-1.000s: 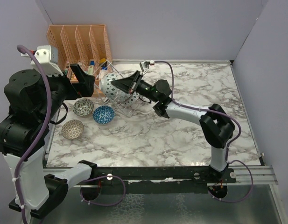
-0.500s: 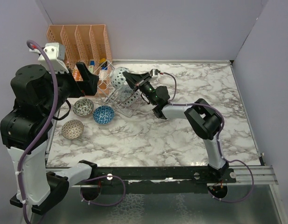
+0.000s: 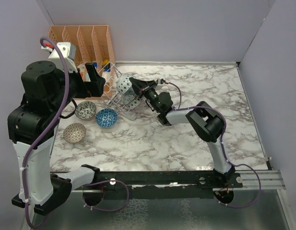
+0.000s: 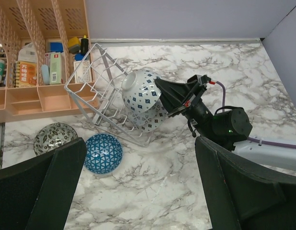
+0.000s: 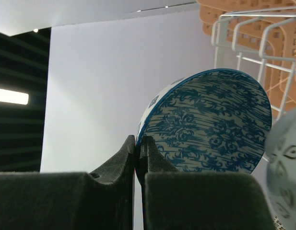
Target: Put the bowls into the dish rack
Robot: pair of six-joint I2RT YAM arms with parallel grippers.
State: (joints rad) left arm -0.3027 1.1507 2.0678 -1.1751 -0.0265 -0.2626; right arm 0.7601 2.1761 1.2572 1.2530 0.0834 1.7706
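My right gripper lowers the white bowl farther into the wire rack next, against the second bowl.
My right gripper (image 3: 134,86) is shut on the rim of a white bowl with blue diamonds (image 3: 124,85) and holds it on edge in the tilted wire dish rack (image 3: 113,98). In the right wrist view the pads (image 5: 152,163) pinch the rim of that bowl (image 5: 210,124), whose inside is blue-patterned. A second similar bowl (image 4: 148,116) lies in the rack below it. A blue bowl (image 3: 106,117), a grey-white bowl (image 3: 85,110) and a tan bowl (image 3: 74,132) sit on the table left of the rack. My left gripper (image 4: 143,191) is open and empty, high above the blue bowl (image 4: 103,152).
An orange plastic organiser (image 3: 83,40) with bottles and packets stands behind the rack in the back left corner. Walls close the left, back and right sides. The marble table (image 3: 200,129) stretches to the right of the rack.
My right gripper has carried the bowl from above the rack's left side down among the rack's wires, with its arm folding in. My left arm has shifted slightly right.
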